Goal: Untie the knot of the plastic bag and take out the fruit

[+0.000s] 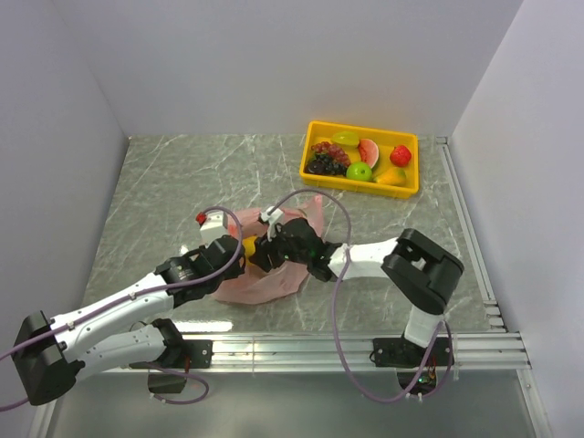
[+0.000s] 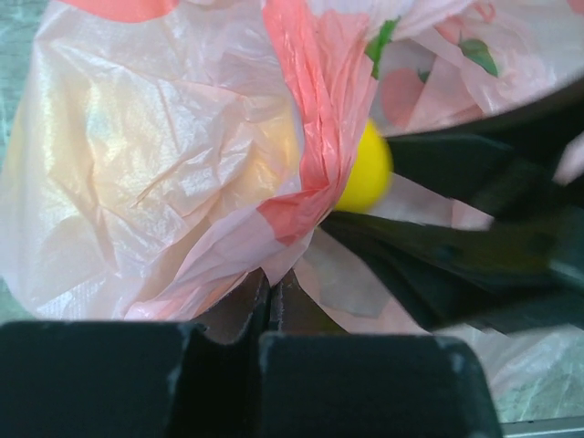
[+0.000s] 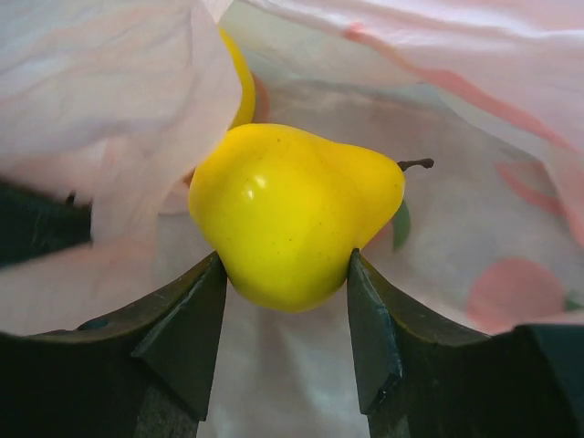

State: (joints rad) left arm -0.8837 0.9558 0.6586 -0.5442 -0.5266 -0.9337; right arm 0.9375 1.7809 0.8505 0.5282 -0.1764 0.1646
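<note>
The gap between watermelon slice and red fruit is empty, so my right gripper should next lift from the bag (image 1: 274,274), move outward and go down into that gap to release.
The pink plastic bag (image 1: 274,274) lies crumpled on the table in front of both arms. My left gripper (image 1: 230,253) is shut on a fold of the bag (image 2: 164,182), its jaws pressed together on thin plastic. My right gripper (image 1: 258,254) reaches into the bag mouth and is shut on a yellow pear-shaped fruit (image 3: 292,214) with a small stem. That yellow fruit also shows in the left wrist view (image 2: 367,169) and in the top view (image 1: 248,246). The knot is not visible.
A yellow tray (image 1: 408,187) at the back right holds a grape bunch (image 1: 326,159), a watermelon slice (image 1: 368,150), a red apple (image 1: 400,155), a green apple (image 1: 359,171) and other fruit. A small red piece (image 1: 201,218) sits on top of my left arm's wrist. Walls surround the table.
</note>
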